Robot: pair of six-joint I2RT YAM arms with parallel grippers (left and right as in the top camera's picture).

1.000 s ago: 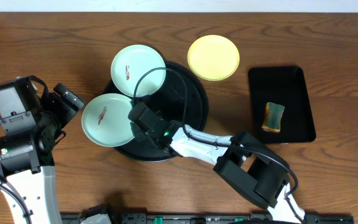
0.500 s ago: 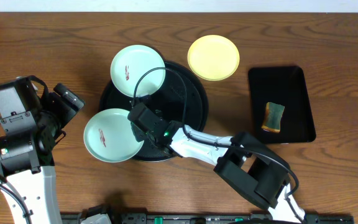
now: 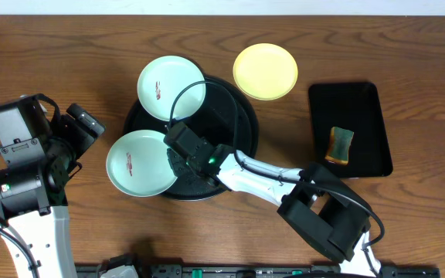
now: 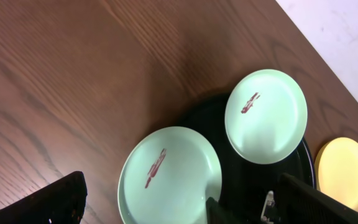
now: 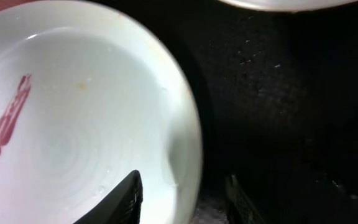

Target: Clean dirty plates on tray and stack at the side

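Observation:
My right gripper has the nearer plate's tray-side rim (image 3: 174, 175) (image 5: 191, 196) between its fingers with a gap still on either side of the plate's rim, so it should close its fingers across it.
A round black tray (image 3: 226, 127) holds two mint-green plates, each with a reddish smear. One plate (image 3: 171, 88) rests on the tray's far-left rim. The other plate (image 3: 137, 164) (image 5: 73, 124) overhangs its near-left edge. A clean yellow plate (image 3: 265, 71) lies on the table just beyond the tray. My right gripper (image 3: 173, 157) (image 5: 179, 199) is open, its jaws standing either side of the nearer plate's right rim with a gap showing. My left gripper (image 3: 83, 123) (image 4: 191, 205) hangs wide open over the table left of the tray, holding nothing.
A black rectangular tray (image 3: 361, 108) at the right holds a yellow-green sponge (image 3: 340, 145). The right arm reaches across the round tray from the front right. Bare wooden table surrounds everything.
The nearer mint plate slid toward the front and a little right, still over the tray's edge. My right gripper's jaws closed and then parted again, pulling back slightly to the right. The left arm has not moved.

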